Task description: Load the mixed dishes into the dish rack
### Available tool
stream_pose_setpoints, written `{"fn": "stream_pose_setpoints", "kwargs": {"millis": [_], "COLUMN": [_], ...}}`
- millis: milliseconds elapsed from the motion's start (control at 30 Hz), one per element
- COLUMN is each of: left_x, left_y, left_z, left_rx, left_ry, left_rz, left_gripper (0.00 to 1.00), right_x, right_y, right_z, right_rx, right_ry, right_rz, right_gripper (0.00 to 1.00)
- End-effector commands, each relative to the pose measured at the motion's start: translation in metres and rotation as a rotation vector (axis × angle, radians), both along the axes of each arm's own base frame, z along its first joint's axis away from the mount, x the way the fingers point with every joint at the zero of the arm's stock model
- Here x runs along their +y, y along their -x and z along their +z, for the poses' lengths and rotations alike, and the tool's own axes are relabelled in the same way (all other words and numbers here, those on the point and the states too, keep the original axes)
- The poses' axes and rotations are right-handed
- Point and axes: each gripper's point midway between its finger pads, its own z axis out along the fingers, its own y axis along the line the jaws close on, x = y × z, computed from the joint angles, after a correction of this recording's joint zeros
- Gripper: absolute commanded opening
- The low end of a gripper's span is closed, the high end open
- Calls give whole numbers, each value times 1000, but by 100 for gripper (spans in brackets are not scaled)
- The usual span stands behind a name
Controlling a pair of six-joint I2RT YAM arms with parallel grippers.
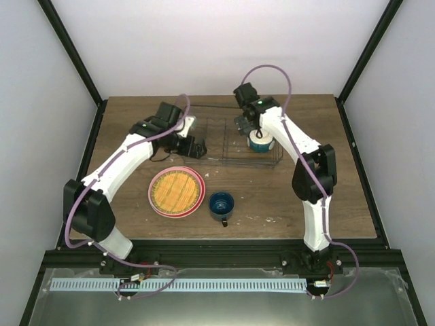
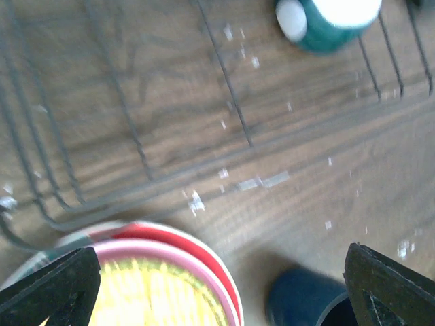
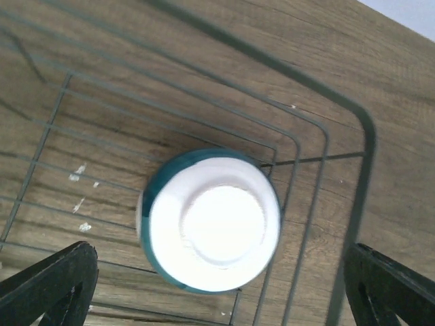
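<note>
My left gripper needs to move back from the rack next and go down onto the dark blue mug's rim [image 1: 217,195] [image 2: 332,305] beside the plates.
The dark wire dish rack [image 1: 224,161] stands at the back middle of the table. The cream bowl with a teal outside [image 1: 261,142] sits upside down in its right end. My right gripper [image 1: 246,125] hovers open just above the bowl [image 3: 211,221], empty. The orange-yellow woven plate [image 1: 177,190] lies on the pink plate [image 1: 155,202] in front of the rack. The dark blue mug [image 1: 221,205] stands upright to their right. My left gripper [image 1: 194,147] is open and empty over the rack's front left edge, above the plates [image 2: 156,288] and mug [image 2: 306,302].
The rack wires [image 2: 136,136] and the table show small white specks. The bowl [image 2: 329,20] shows at the top of the left wrist view. The rack's corner rim [image 3: 367,136] lies right of the bowl. Black frame posts stand at the table's back corners.
</note>
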Motion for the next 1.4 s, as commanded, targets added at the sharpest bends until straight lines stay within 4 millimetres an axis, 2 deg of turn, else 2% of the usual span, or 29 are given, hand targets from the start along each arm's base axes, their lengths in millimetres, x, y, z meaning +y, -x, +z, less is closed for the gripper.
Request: {"fn": "stream_pose_setpoints", "kwargs": {"millis": [0,133,333,467,633,733,967,1167,1367], "left_x": [-3,-13,-30,-46,-64,-70,-71,-78,-80], "left_y": [57,93,127,146,159,161,151,147,145], "left_z": [-29,-39,-50,-62,-76,-85,-113,-131,-140], "left_rx": [125,177,223,249,270,279,285,298,300], "left_ry": [-165,-228,-284,-311,-339,-358,-423,-429,-432], "left_rz": [-123,-203,-301,-366,-422,-439,-444,-464,-470], "left_gripper": [100,100,100,98,90,85,75,55,38], "right_x": [-28,-63,-107,-122,-125,-126,-130,-134,-136], "right_y": [-8,-12,-9,-2,8,15,31,41,47], "right_z": [60,68,69,67,67,66,67,60,58], "right_rx": [-103,-125,-153,-159,-158,-155,-155,-142,-141], "right_ry": [-240,-315,-331,-324,-321,-323,-315,-296,-290], "right_rz": [-129,-219,-305,-330,-327,-326,-327,-333,-336], "right_gripper": [100,100,100,100,100,100,100,100,100]}}
